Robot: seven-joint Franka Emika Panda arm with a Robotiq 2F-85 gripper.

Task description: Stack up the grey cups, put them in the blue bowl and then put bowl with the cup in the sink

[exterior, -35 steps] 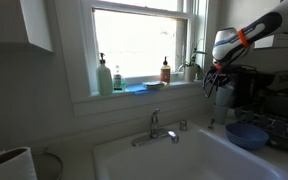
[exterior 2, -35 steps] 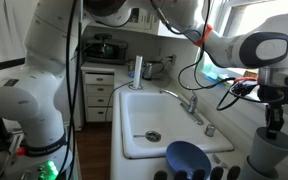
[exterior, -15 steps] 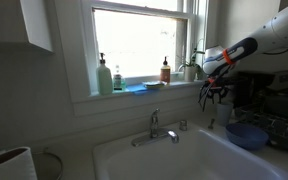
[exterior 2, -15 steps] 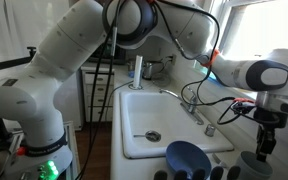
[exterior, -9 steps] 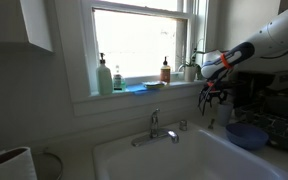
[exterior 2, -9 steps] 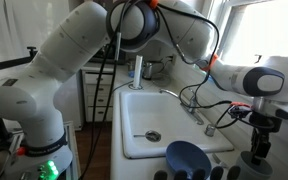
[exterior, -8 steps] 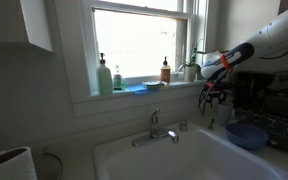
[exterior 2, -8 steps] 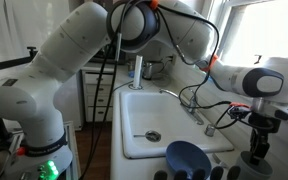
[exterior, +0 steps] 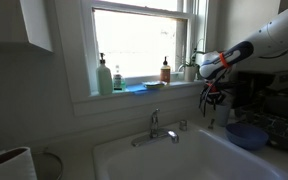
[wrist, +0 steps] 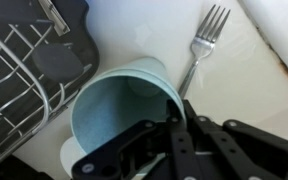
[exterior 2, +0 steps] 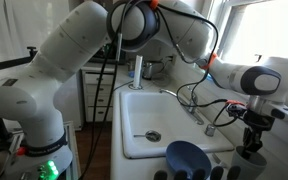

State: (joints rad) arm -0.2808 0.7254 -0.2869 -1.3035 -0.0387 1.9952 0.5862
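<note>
I need to lift the cup with my gripper and carry it back over the open middle of the empty blue bowl. Then I should lower it and let go of the cup's rim.
A pale blue cup (wrist: 119,100) fills the wrist view, seen from above with its mouth open. My gripper (wrist: 179,108) is shut on its rim, one finger on each side of the wall. A paler rim (wrist: 69,155) shows under it; I cannot tell if it is a second cup. In an exterior view my gripper (exterior 2: 248,143) holds the cup (exterior 2: 246,162) low over the counter, right of the blue bowl (exterior 2: 189,160). The bowl (exterior: 247,135) and gripper (exterior: 212,98) also show in an exterior view, by the sink (exterior: 184,155).
A fork (wrist: 197,55) lies on the counter beside the cup. A black dish rack (wrist: 24,60) is close on the other side. The white sink (exterior 2: 159,110) has a faucet (exterior 2: 189,103) at its edge. Bottles (exterior: 104,78) stand on the windowsill.
My gripper has come down with the cup and shifted a little toward the blue bowl. The bowl has not moved.
</note>
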